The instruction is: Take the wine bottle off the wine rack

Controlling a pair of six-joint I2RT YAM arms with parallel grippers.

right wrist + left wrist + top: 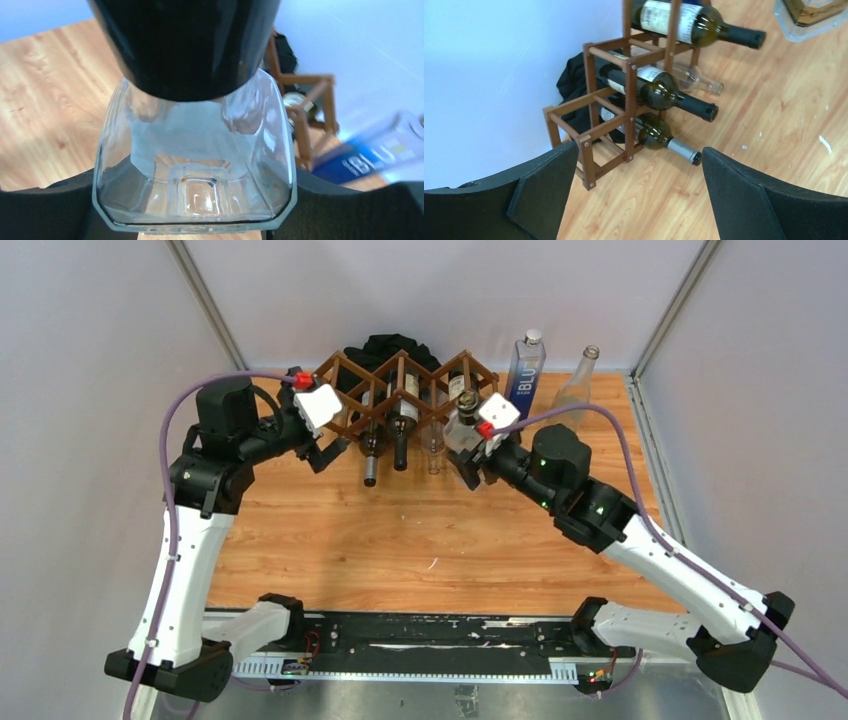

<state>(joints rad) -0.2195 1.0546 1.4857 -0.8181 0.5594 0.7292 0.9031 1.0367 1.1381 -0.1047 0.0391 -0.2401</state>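
Observation:
I need to swing my right gripper clear of the rack next, then down to release in front of the blue bottle, which is to its right in the top view.
The dark brown lattice wine rack stands at the back of the table. Dark green wine bottles lie in its cells, necks toward me, one with a silver cap; a clear bottle lies among them. My right gripper is shut on a clear square glass bottle with a black top, pads against both sides, just in front of the rack's right end. My left gripper is open and holds nothing, by the rack's left end.
A black cloth heap lies behind the rack. A tall blue bottle and an upright clear bottle stand right of the rack. Grey walls close in the back and sides. Bare wood floor lies in front.

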